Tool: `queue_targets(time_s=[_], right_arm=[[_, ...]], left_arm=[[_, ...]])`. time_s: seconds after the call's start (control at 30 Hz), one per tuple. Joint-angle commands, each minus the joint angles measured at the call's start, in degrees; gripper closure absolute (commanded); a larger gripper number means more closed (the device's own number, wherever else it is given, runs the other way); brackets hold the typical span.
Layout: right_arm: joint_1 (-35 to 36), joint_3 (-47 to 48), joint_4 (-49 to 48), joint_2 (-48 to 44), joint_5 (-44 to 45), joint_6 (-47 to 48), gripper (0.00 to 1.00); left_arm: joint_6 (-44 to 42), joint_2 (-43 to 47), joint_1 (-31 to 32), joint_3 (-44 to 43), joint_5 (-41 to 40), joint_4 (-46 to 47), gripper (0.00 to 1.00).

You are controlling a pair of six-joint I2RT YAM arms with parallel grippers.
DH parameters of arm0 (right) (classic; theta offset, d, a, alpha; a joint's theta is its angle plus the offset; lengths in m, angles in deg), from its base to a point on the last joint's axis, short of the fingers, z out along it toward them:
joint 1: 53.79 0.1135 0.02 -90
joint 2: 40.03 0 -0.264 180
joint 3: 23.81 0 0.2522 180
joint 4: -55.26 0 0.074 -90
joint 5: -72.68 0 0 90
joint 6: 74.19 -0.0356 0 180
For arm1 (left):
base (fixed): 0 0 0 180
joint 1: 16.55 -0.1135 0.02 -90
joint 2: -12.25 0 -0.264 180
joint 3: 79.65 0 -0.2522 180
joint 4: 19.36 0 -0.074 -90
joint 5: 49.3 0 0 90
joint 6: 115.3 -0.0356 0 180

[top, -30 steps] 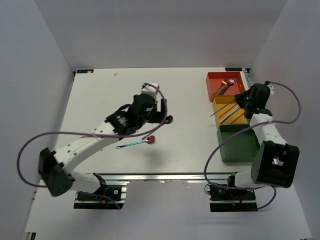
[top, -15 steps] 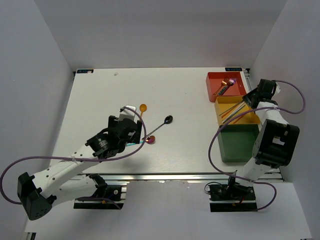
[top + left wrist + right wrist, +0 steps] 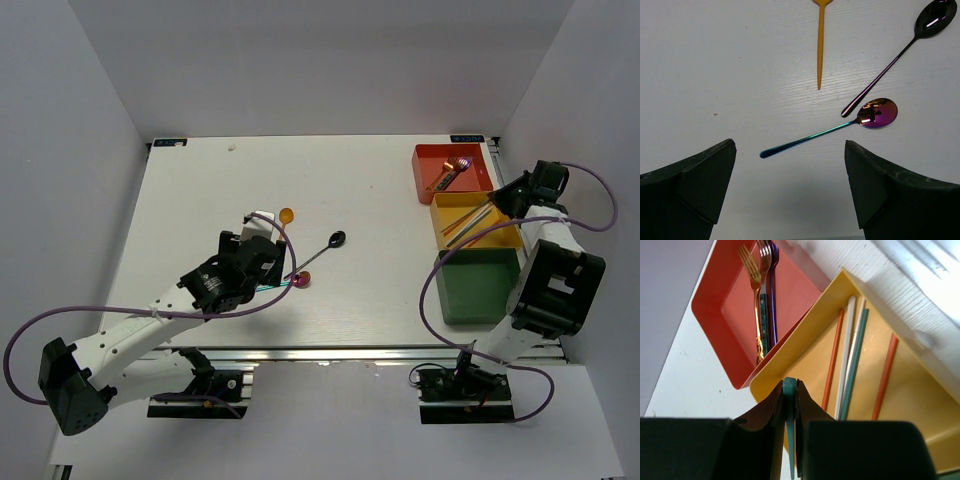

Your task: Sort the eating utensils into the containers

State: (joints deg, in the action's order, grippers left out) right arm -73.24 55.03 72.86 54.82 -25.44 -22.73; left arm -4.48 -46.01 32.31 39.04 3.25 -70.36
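I will next move my right gripper toward the chopsticks inside the yellow tray and lower it before opening, as it hangs at the tray's edge.
My left gripper (image 3: 789, 150) is open and empty, hovering just near of an iridescent purple-blue spoon (image 3: 830, 131) that lies on the white table. An orange spoon (image 3: 820, 50) and a black spoon (image 3: 890, 65) lie beyond it. In the top view the left gripper (image 3: 266, 258) is beside these spoons (image 3: 302, 281). My right gripper (image 3: 789, 385) is shut on a teal chopstick (image 3: 789, 405) above the yellow tray (image 3: 810, 355), which holds orange, white and teal chopsticks (image 3: 854, 360). The red-orange tray (image 3: 730, 300) holds a gold fork (image 3: 757, 305) and a purple one.
The dark green tray (image 3: 478, 285) sits nearest the arm bases, in a row with the yellow tray (image 3: 500, 235) and the red-orange tray (image 3: 430, 160) at the table's right edge. White walls enclose the table on three sides.
My left arm has pulled back toward the near edge, uncovering the orange spoon. My right gripper has swung right and back over the yellow tray with the chopstick.
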Motion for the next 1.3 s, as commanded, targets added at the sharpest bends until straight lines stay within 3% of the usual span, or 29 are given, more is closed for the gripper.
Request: queue_targets(time_s=[0.0,0.2,1.2,1.27], right_arm=[[-1.2,1.7,0.2,-4.2,2.0,1.0,1.0],[-1.1,2.3,0.8,-4.9,7.7,3.7,1.0],[5.0,-1.7,-1.6,3.8,3.6,0.1,1.0],[5.0,-1.3,-0.9,4.0,3.5,0.2,0.94]], left_arm=[[0.1,1.3,0.0,-0.1,0.3,1.4,0.02],[0.0,0.4,0.1,-0.3,0.4,1.2,0.02],[-0.3,0.3,0.1,0.1,1.9,1.6,0.02],[-0.3,0.3,0.0,0.1,2.3,1.7,0.02]])
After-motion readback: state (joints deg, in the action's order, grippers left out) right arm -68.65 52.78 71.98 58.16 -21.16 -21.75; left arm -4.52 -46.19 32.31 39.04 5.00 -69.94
